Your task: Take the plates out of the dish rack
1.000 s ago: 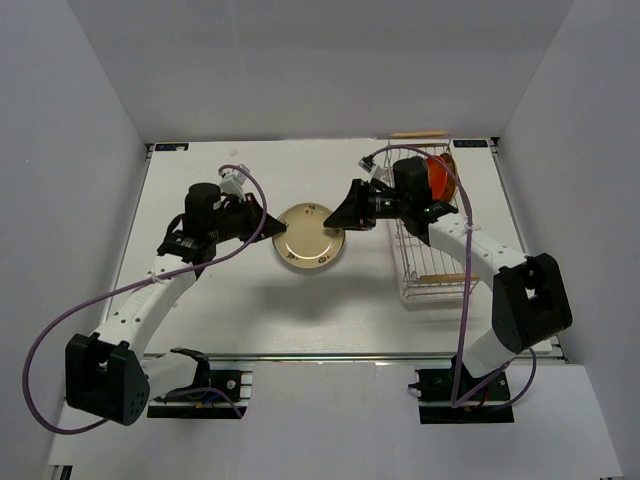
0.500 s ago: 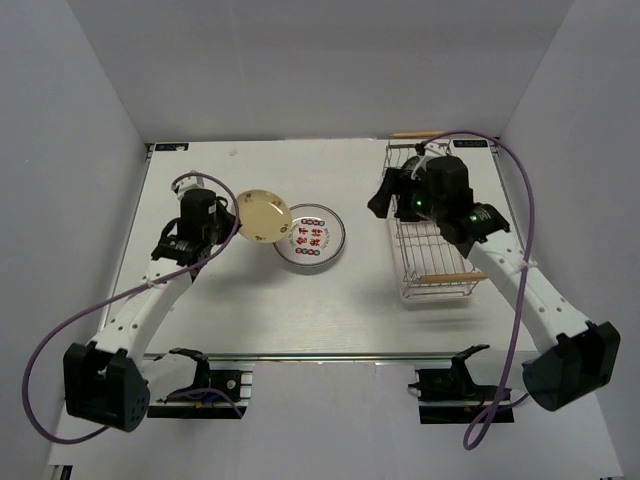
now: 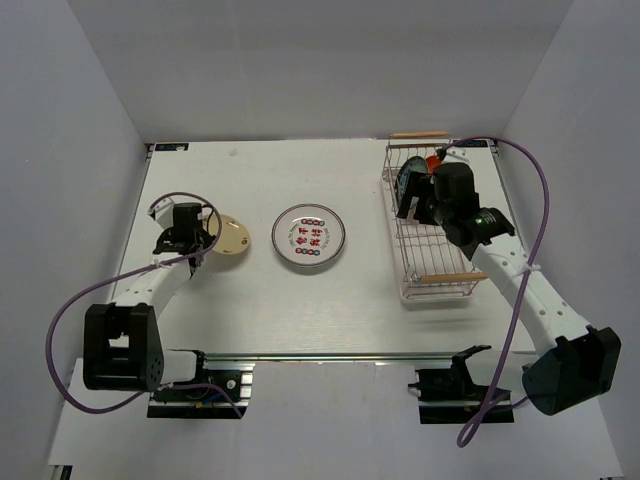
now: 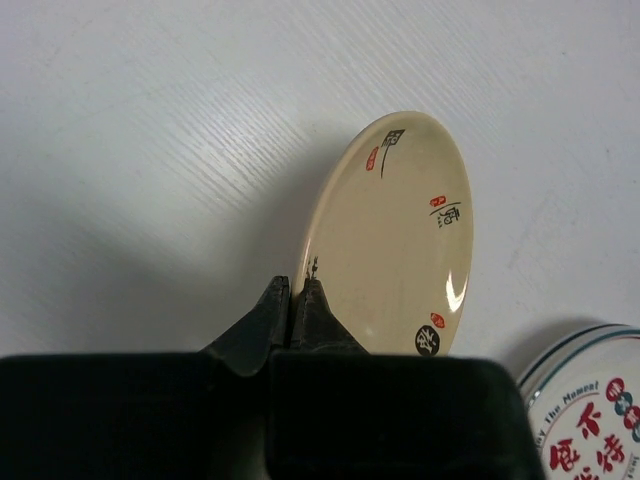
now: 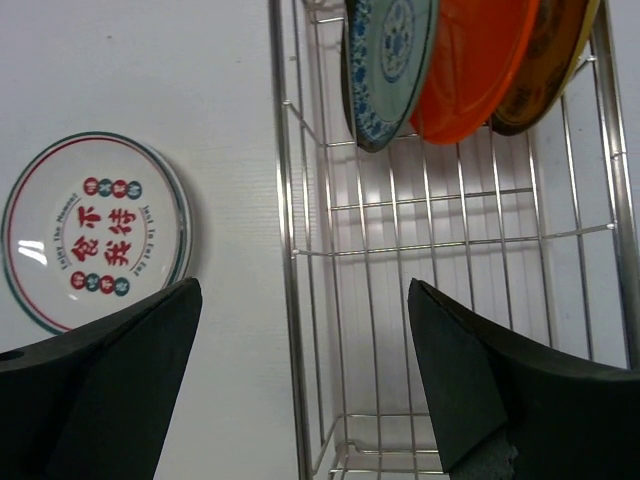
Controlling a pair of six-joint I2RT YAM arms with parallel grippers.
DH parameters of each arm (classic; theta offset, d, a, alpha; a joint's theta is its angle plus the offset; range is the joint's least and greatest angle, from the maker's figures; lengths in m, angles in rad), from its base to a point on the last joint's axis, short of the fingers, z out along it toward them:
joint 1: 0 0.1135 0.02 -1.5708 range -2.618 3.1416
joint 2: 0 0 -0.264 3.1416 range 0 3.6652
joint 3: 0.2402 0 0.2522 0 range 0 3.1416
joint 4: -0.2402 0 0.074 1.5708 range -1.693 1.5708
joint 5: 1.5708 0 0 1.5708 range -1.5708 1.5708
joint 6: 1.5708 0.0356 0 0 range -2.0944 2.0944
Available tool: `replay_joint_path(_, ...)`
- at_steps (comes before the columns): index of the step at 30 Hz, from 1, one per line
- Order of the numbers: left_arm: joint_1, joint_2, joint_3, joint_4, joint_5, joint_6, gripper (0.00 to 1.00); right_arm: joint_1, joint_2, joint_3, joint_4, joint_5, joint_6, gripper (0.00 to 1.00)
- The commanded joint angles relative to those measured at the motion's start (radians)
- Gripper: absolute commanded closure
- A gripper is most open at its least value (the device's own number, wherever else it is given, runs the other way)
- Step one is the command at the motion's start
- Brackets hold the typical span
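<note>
My left gripper lowers the cream plate slightly next, onto empty table space clear of the white plate (image 3: pixel 309 237), then releases the cream plate's rim.
My left gripper (image 3: pixel 206 240) is shut on the near rim of a cream plate (image 3: pixel 233 237), which has small red and black marks. In the left wrist view the gripper (image 4: pixel 303 290) holds the cream plate (image 4: pixel 395 235) tilted, low over the table. A white green-rimmed plate (image 3: pixel 309 237) lies flat at the table's middle. My right gripper (image 3: pixel 411 200) is open and empty above the left wall of the dish rack (image 3: pixel 435 255). In the right wrist view its jaws (image 5: pixel 305 285) stand wide apart. A teal plate (image 5: pixel 385 60), a red-orange plate (image 5: pixel 470 60) and a yellow-brown plate (image 5: pixel 545 70) stand on edge at the rack's far end.
The rack's wire wall (image 5: pixel 283 250) runs between the right fingers. Wooden handles sit at its far end (image 3: pixel 418 134) and near end (image 3: pixel 447 277). The white plate also shows in the right wrist view (image 5: pixel 95 225) and the left wrist view (image 4: pixel 590 410). White walls enclose the table.
My left arm has carried the cream plate left and down, away from the white plate. My right gripper has shifted over the rack towards the standing plates.
</note>
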Motion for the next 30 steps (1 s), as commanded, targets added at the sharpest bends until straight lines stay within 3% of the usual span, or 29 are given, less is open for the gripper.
replay_joint_path(1, 0.026, -0.017, -0.035, 0.115, 0.012, 0.019, 1.0, -0.025, 0.025, -0.002, 0.042, 0.072, -0.008, 0.11)
replay_joint_path(12, 0.064, 0.121, 0.025, 0.031, 0.04, 0.015, 1.0, -0.117, 0.228, 0.116, 0.118, 0.045, -0.037, 0.11)
replay_joint_path(19, 0.073, 0.139, 0.048, -0.043, 0.06, 0.009, 0.65, -0.166, 0.353, 0.183, 0.198, -0.015, -0.091, 0.11)
replay_joint_path(22, 0.073, 0.126, 0.039, -0.055, 0.06, -0.001, 0.58, -0.173, 0.409, 0.229, 0.204, -0.044, -0.115, 0.11)
replay_joint_path(24, 0.073, 0.12, 0.039, -0.076, 0.05, -0.001, 0.42, -0.177, 0.447, 0.261, 0.201, -0.058, -0.123, 0.11)
replay_joint_path(28, 0.073, 0.097, 0.054, -0.116, 0.034, -0.007, 0.32, -0.185, 0.493, 0.295, 0.194, -0.061, -0.129, 0.14)
replay_joint_path(30, 0.073, 0.08, 0.062, -0.133, 0.038, -0.01, 0.21, -0.189, 0.519, 0.311, 0.2, -0.054, -0.126, 0.18)
